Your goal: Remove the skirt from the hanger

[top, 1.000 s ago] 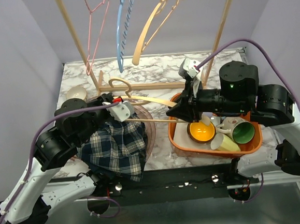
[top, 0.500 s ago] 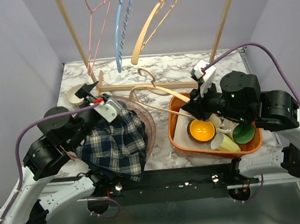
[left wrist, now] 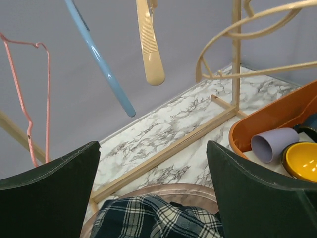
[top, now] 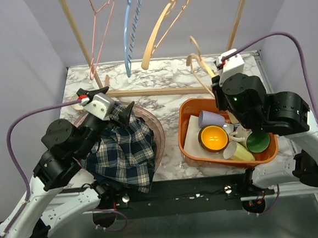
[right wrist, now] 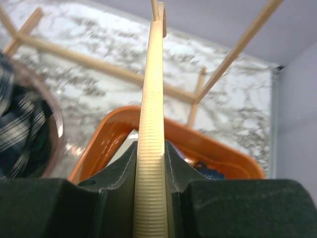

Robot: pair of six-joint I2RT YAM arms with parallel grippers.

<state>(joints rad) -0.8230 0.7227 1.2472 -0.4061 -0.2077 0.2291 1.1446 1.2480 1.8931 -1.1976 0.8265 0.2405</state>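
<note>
The right gripper raises the emptied hanger outward next, hooks it on the bar's bare part and releases the hanger's ribbed arm, as that part of the bar lies above and outward.
The dark plaid skirt [top: 123, 152] lies bunched in a round pinkish basin [top: 160, 135] at the front left, free of the hanger. Above its far edge my left gripper [top: 111, 103] stands open and empty; the left wrist view has the skirt [left wrist: 153, 218] below its spread fingers [left wrist: 49, 198]. My right gripper [top: 220, 86] is shut on the cream hanger [top: 199, 66], held raised over the orange tray's far side, well apart from the skirt. In the right wrist view the ribbed hanger bar [right wrist: 151, 148] is pinched between the pads of the right gripper [right wrist: 151, 158].
A wooden rack [top: 75, 37] at the back carries a pink hanger [top: 98, 35], a blue one [top: 130, 33] and a cream one [top: 163, 27]. The orange tray [top: 190, 149] at the right holds a purple cup [top: 209, 118], a yellow bowl [top: 213, 138] and a green cup [top: 257, 141].
My left gripper opened, let go of the hanger and drew back to the left. The right gripper carried the hanger up and to the right, away from the skirt.
</note>
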